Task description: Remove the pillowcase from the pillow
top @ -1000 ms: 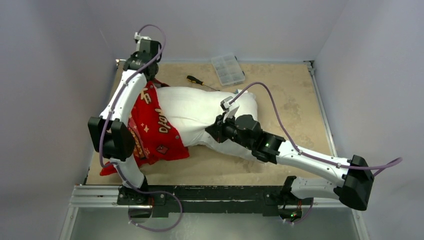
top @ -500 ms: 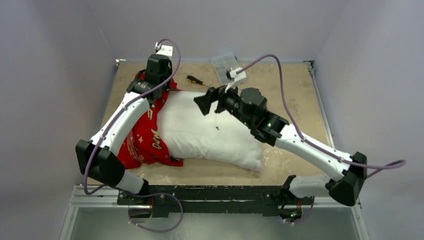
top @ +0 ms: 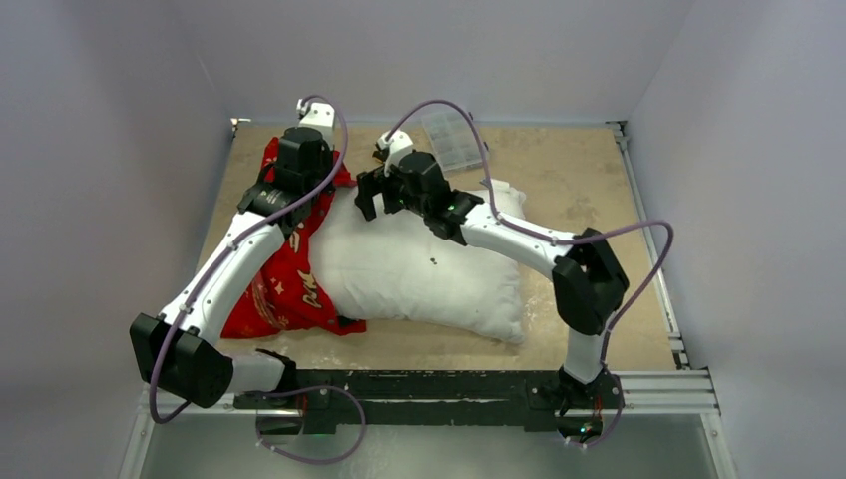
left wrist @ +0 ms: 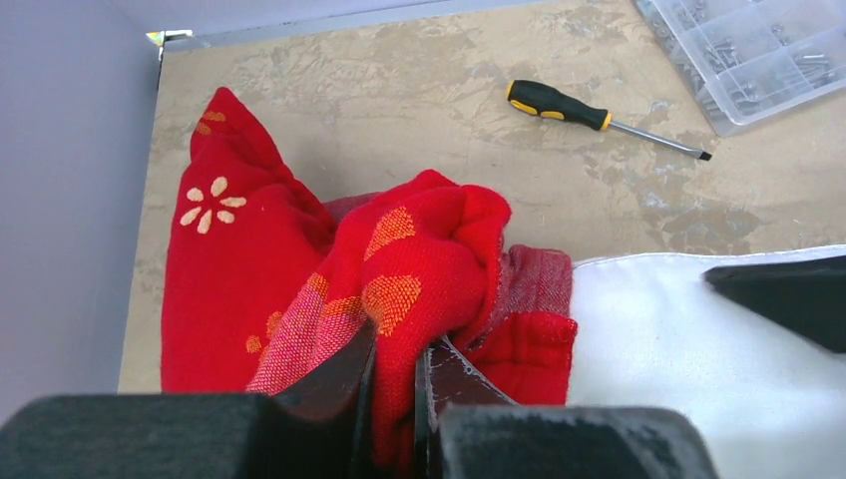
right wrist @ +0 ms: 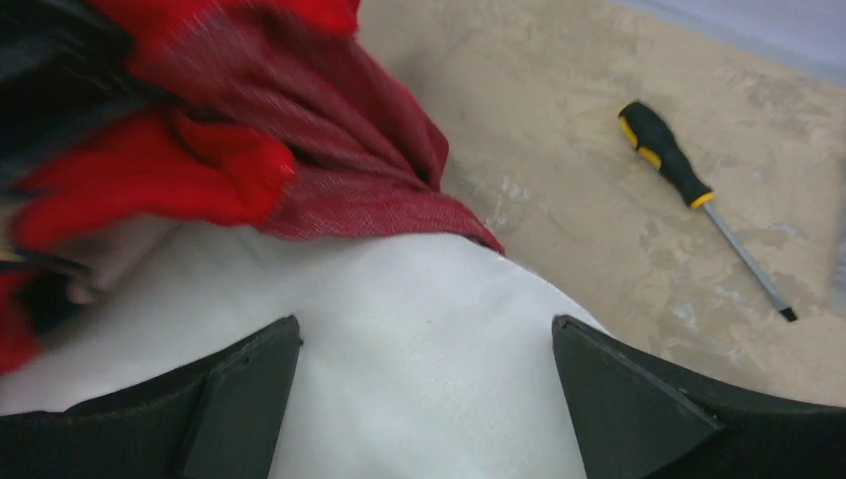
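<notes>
The pillowcase still covers one end of the pillow, so my left gripper will next pull the fold toward the nearer side wall and let go of it over the bare tabletop.
The white pillow lies across the middle of the table. The red printed pillowcase still covers its left end and is bunched up toward the far left. My left gripper is shut on a thick fold of the pillowcase, with red cloth pinched between the left gripper's jaws. Beside that fold the bare pillow shows. My right gripper hovers open just above the pillow's far left corner. In the right wrist view, white pillow fills the wide gap of the right gripper, and pillowcase edge lies just beyond.
A black-and-yellow screwdriver lies on the table behind the pillow. A clear plastic parts box sits at the back centre. Walls close in the table on the left, back and right.
My right gripper let go of the pillow, opened wide and swung to the pillow's far left corner. The left gripper carried the pillowcase fold toward the front and slightly right. The pillow settled flat.
</notes>
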### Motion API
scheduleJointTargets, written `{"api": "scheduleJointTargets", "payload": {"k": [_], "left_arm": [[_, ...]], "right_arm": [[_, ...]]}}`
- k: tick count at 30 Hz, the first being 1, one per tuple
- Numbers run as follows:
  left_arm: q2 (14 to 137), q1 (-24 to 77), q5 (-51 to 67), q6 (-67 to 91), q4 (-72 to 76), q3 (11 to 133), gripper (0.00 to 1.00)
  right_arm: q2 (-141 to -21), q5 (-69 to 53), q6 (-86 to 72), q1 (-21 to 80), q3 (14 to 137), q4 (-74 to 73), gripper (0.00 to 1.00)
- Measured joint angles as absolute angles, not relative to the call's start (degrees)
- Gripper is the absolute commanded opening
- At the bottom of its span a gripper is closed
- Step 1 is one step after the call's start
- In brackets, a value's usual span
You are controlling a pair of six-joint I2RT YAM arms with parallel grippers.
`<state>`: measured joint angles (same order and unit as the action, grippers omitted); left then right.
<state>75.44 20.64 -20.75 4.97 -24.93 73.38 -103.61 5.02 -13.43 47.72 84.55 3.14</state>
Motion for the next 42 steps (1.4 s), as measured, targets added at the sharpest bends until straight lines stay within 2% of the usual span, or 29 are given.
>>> {"api": "scheduleJointTargets", "payload": {"k": [4, 6, 7, 8, 12, 18, 27, 34, 42], "left_arm": [[75.2, 20.6, -20.9, 5.0, -24.4, 72.7, 0.0], [75.1, 20.6, -20.9, 5.0, -24.2, 72.1, 0.0], [75.0, 20.6, -20.9, 5.0, -23.9, 71.7, 0.0], [75.0, 20.6, -21.1, 5.0, -23.6, 71.3, 0.0], [75.0, 20.6, -22.1, 4.9, -23.0, 70.8, 0.0], [75.0, 20.7, -26.5, 5.2, -22.1, 70.4, 0.0], [78.1, 19.7, -38.1, 8.6, -22.7, 71.1, 0.0], [82.7, 11.4, -34.5, 15.2, -26.1, 73.3, 0.0], [85.7, 9.6, -37.8, 15.9, -26.7, 73.7, 0.0]], "right_arm": [[-108.7, 1.5, -11.7, 47.7, 83.6, 4.0, 0.98], [-110.2, 0.9, -11.3, 47.6, 83.2, 5.1, 0.87], [-110.8, 0.8, -11.1, 47.6, 83.3, 5.9, 0.78], [-111.3, 0.8, -11.0, 47.5, 83.3, 6.5, 0.64], [-112.3, 0.4, -10.6, 47.6, 83.3, 8.1, 0.01], [-108.9, 0.5, -11.0, 47.8, 81.9, 7.7, 0.0], [-87.8, 1.4, -12.8, 48.3, 70.1, 4.7, 0.0], [-69.6, 6.6, -15.5, 45.7, 60.8, 3.4, 0.0], [-57.3, 14.0, -18.6, 42.0, 57.1, 2.1, 0.0]]}}
